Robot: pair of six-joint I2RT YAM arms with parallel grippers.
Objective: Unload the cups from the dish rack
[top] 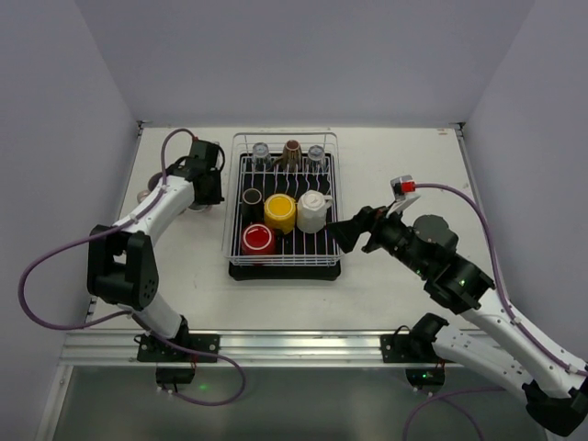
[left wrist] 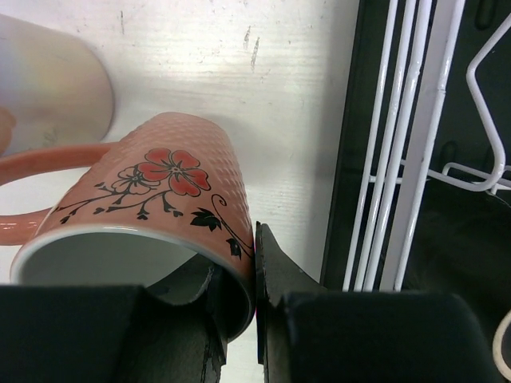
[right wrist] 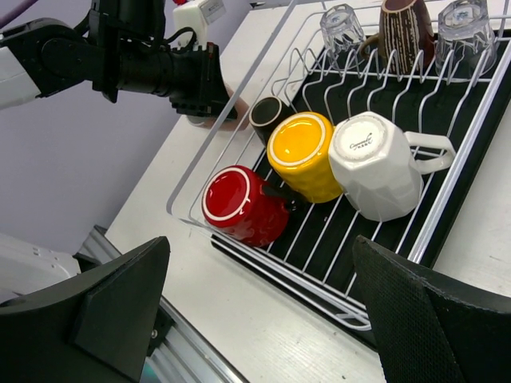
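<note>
The pink cup's side should be over empty table when I let go of it, so next I will move my left gripper a little toward the dish rack.
My left gripper is shut on the wall of a pink cup with a red flower print, one finger inside the rim and one outside. It is over the table just left of the dish rack. In the top view the left gripper hides this cup. The dish rack holds a red cup, a yellow cup, a white cup, a small dark cup, a brown cup and two clear glasses. My right gripper stands open at the rack's right side, empty.
A pale cup stands on the table beside the pink one, left of the left arm. The right wrist view shows the red cup, yellow cup and white cup near the rack's front rim.
</note>
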